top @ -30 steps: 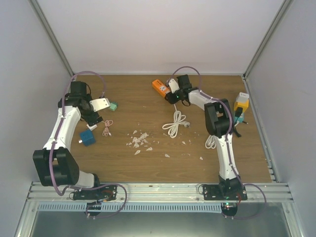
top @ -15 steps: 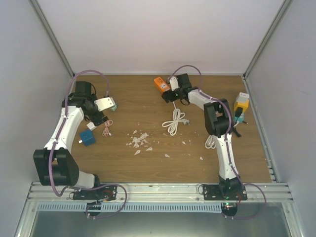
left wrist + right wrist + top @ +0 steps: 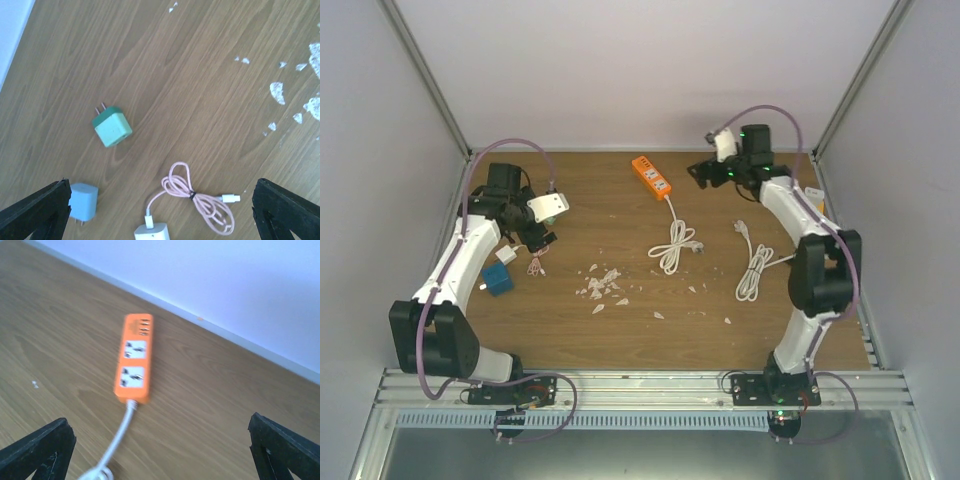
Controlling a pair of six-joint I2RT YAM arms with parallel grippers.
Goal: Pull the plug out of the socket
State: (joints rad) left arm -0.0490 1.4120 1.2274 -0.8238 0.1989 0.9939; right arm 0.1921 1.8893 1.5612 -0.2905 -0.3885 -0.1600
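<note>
The yellow block [image 3: 820, 207] is below my right gripper, to its right in the top view: I should swing over and lower onto it, the orange socket strip's outlets being bare.
The orange socket strip [image 3: 651, 176] [image 3: 134, 364] lies at the back of the table, its white lead running to a coil [image 3: 672, 245]. Both of its outlets show bare in the right wrist view. My right gripper [image 3: 703, 172] [image 3: 159, 432] hovers open to the right of the strip, touching nothing. A green plug [image 3: 112, 127] with two prongs lies loose on the wood at the far left, below my left gripper [image 3: 535, 238] [image 3: 161, 200], which is open and empty. In the top view the left wrist hides that plug.
A blue adapter [image 3: 500, 278] [image 3: 82, 201] and a white charger [image 3: 152, 232] with a bundled pink cable [image 3: 197, 197] lie by the left gripper. A second white cable [image 3: 755, 265] lies at the right. White scraps [image 3: 602, 283] litter the middle.
My right gripper opened, let go of the strip and swung up and right, away from it. The strip ended a little further back. The left wrist shifted right, over the green plug.
</note>
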